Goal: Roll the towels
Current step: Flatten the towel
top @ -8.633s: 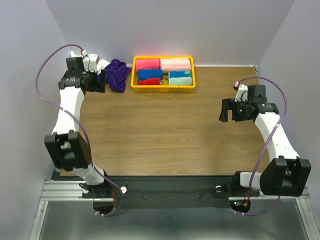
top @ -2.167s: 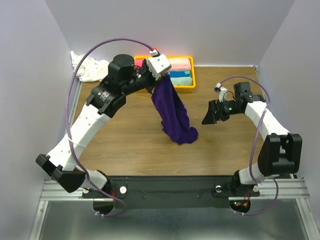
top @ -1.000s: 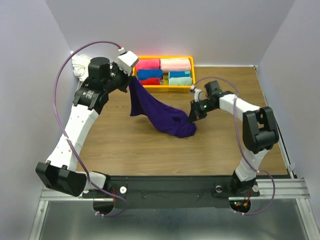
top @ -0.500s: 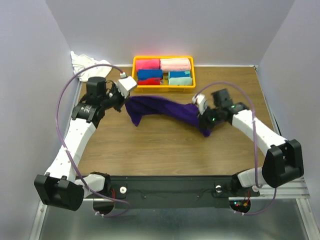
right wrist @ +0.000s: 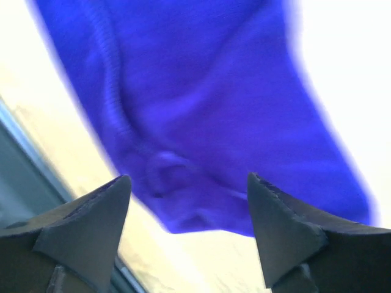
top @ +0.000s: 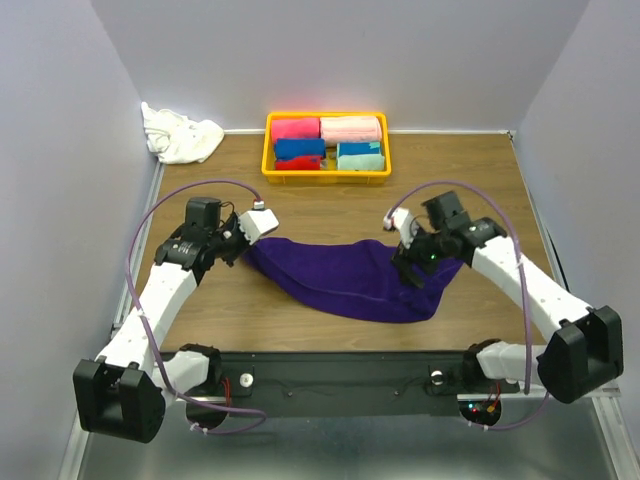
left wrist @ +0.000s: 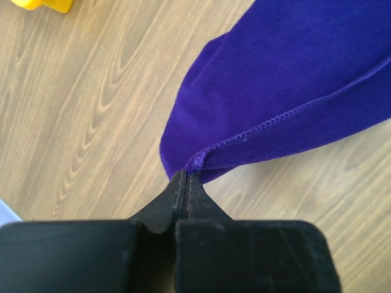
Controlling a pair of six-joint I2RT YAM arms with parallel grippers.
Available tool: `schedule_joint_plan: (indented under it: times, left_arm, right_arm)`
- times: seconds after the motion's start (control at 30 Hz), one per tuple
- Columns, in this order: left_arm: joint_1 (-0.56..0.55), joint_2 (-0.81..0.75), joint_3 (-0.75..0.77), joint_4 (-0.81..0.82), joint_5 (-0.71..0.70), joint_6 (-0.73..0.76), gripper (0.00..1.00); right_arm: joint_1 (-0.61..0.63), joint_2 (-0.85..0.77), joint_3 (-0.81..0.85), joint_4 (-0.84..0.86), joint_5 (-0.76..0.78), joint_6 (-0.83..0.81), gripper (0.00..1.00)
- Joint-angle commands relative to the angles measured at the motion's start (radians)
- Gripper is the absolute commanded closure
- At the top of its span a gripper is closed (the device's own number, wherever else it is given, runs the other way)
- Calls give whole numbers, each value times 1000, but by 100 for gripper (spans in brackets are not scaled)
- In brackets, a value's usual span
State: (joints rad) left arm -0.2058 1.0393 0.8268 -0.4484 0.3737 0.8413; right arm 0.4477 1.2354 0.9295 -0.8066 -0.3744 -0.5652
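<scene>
The robot's right gripper needs to lower its open fingers next onto the fold of the purple towel's rumpled hem below it and close, since the fold bunches up between the fingers.
The purple towel (top: 355, 283) lies stretched left to right across the near middle of the table, partly folded over itself. My left gripper (top: 244, 247) is shut on its left corner; in the left wrist view the black fingertips (left wrist: 186, 178) pinch the stitched hem of the purple towel (left wrist: 287, 79). Over the towel's right end, my right gripper (top: 413, 268) stands open. In the right wrist view its fingers (right wrist: 110, 195) are spread wide, with the purple towel (right wrist: 201, 104) below them and nothing held. The white towel (top: 182, 136) lies crumpled in the far left corner.
A yellow basket (top: 326, 174) at the back middle holds several rolled towels in pink, red, blue and teal. Its corner (left wrist: 46, 5) shows in the left wrist view. Walls close in on the left, back and right.
The right gripper has opened and let go of the purple towel. Both arms came down and toward the near edge, and the towel now lies spread on the table.
</scene>
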Motion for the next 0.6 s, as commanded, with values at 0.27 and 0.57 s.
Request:
schedule_joint_plan:
  times: [0.27,0.57]
  left_arm:
    - [9,25,25,70,2,-15,100]
    - [9,37,12,86,10,-25,100]
  right_arm:
    - [-241,245,161,-152,-64,-114,48]
    - [-221,309,108,-189,-116,-127,38]
